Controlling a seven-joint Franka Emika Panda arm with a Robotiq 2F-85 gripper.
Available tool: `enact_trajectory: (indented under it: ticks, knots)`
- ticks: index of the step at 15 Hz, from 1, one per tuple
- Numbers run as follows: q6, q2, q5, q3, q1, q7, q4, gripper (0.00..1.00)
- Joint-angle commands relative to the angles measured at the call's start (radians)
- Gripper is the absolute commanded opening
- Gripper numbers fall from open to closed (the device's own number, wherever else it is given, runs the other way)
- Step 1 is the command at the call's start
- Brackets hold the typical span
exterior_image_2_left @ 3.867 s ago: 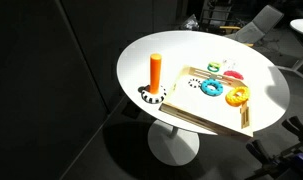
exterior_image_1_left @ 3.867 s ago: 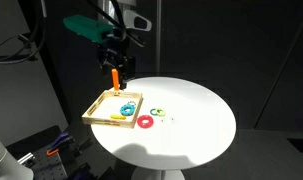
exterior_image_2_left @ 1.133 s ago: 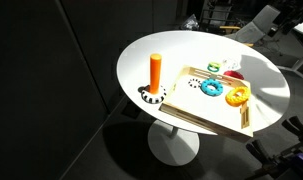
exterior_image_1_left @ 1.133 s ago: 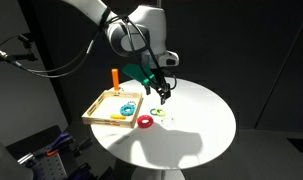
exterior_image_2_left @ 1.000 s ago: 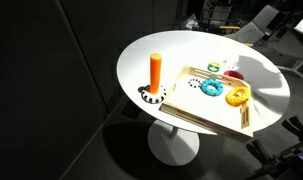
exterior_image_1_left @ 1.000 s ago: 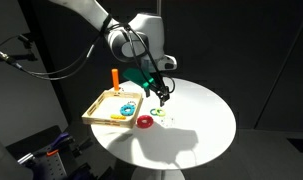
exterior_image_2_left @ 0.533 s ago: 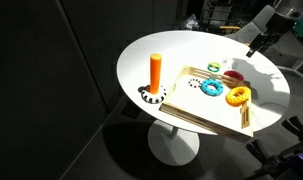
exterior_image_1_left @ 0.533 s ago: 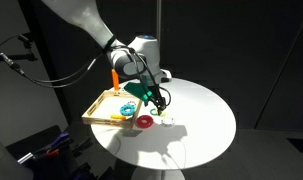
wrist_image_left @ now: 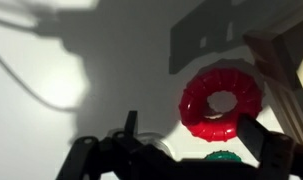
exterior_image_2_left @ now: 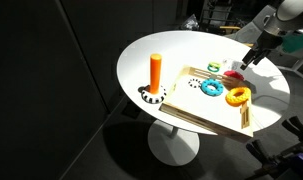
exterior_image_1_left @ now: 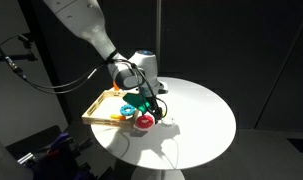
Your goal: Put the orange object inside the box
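The robot's gripper will next go down onto the red ring's rim away from the tray (exterior_image_1_left: pixel 150 122) (wrist_image_left: pixel 194 108), with one finger in the ring's hole and one outside, since the open hole of the ring faces up.
The orange object is an upright orange cylinder (exterior_image_2_left: pixel 156 68) on a black-and-white base near the table's edge, outside the box. The box is a shallow tan wooden tray (exterior_image_2_left: pixel 206 120), also in an exterior view (exterior_image_1_left: pixel 95 108); it holds a blue ring (exterior_image_2_left: pixel 211 88) and an orange-yellow ring (exterior_image_2_left: pixel 237 95). My gripper (exterior_image_1_left: pixel 147 112) is low over the table beside the tray, far from the cylinder. In the wrist view the gripper (wrist_image_left: pixel 196 135) is open and empty, a red ring (wrist_image_left: pixel 221 100) just ahead of its right finger.
The red ring (exterior_image_1_left: pixel 144 122) lies on the round white table (exterior_image_1_left: pixel 196 120) just off the tray's corner (wrist_image_left: pixel 286 60). A small green piece (wrist_image_left: pixel 223 157) lies beside it. My arm reaches across the tray's side. Dark surroundings ring the table.
The arm has swung down from high up to just over the red ring beside the tray. The orange cylinder and the rings have not moved.
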Motion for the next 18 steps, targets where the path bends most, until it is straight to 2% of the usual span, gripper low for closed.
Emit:
enact_trajectory:
  ticks: [1,14,15,16,18]
  knots:
    - [0.034,0.037,-0.04,0.019,-0.028,0.026,0.011,1.0]
    - [0.13,0.149,-0.069,0.061,-0.049,0.031,0.068,1.0]
    - [0.128,0.152,-0.073,0.06,-0.049,0.031,0.071,0.91]
    - [0.126,0.155,-0.077,0.059,-0.049,0.033,0.074,0.73]
    - [0.125,0.16,-0.085,0.056,-0.049,0.038,0.079,0.56]
